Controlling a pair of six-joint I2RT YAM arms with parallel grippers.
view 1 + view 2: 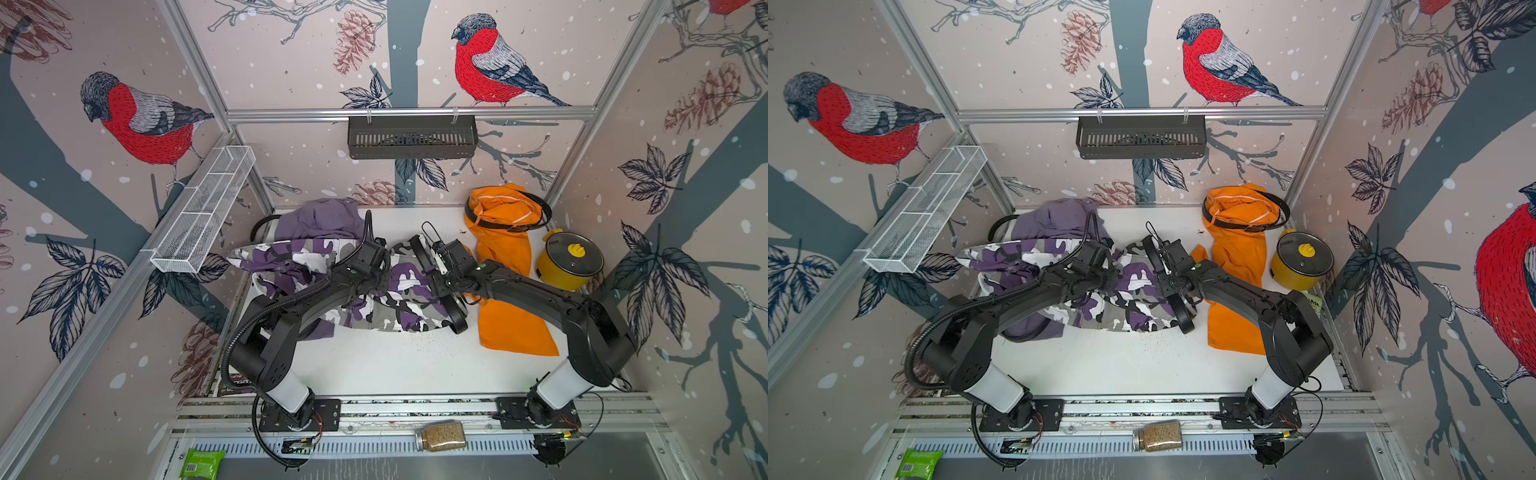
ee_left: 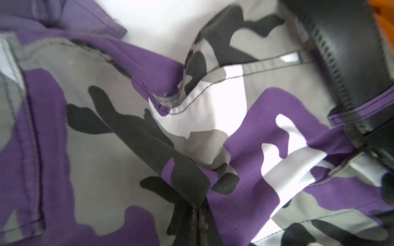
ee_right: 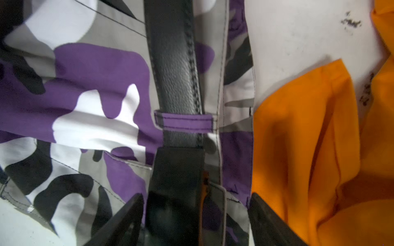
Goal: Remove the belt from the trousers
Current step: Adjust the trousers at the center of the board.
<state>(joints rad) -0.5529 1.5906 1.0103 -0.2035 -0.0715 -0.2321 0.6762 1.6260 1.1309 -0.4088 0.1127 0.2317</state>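
Note:
I need to lift the bunched fold with my left gripper next, then lower it and let it go onto the camouflage trousers [image 1: 399,307] [image 2: 127,176], because they lie crumpled below the gripper.
The camouflage trousers [image 1: 399,307] [image 1: 1121,307] lie crumpled mid-table, a black belt [image 1: 455,311] [image 3: 177,74] threaded through their waistband. In the right wrist view the belt passes under a purple belt loop [image 3: 183,124]. My right gripper [image 3: 196,196] [image 1: 441,286] is open, its fingers either side of the belt. My left gripper [image 2: 197,213] [image 1: 376,286] is shut on a bunched fold of the camouflage cloth, a short way from the belt [image 2: 351,53]. The lilac trousers [image 1: 320,220] lie behind at back left. The orange trousers [image 1: 505,249] lie at the right, with their own black belt [image 1: 536,208].
A yellow lidded pot [image 1: 571,259] stands at the right wall beside the orange trousers. A white wire basket [image 1: 208,208] hangs on the left wall and a black basket [image 1: 411,137] on the back rail. A jar [image 1: 440,436] and a green packet [image 1: 201,461] lie on the front ledge.

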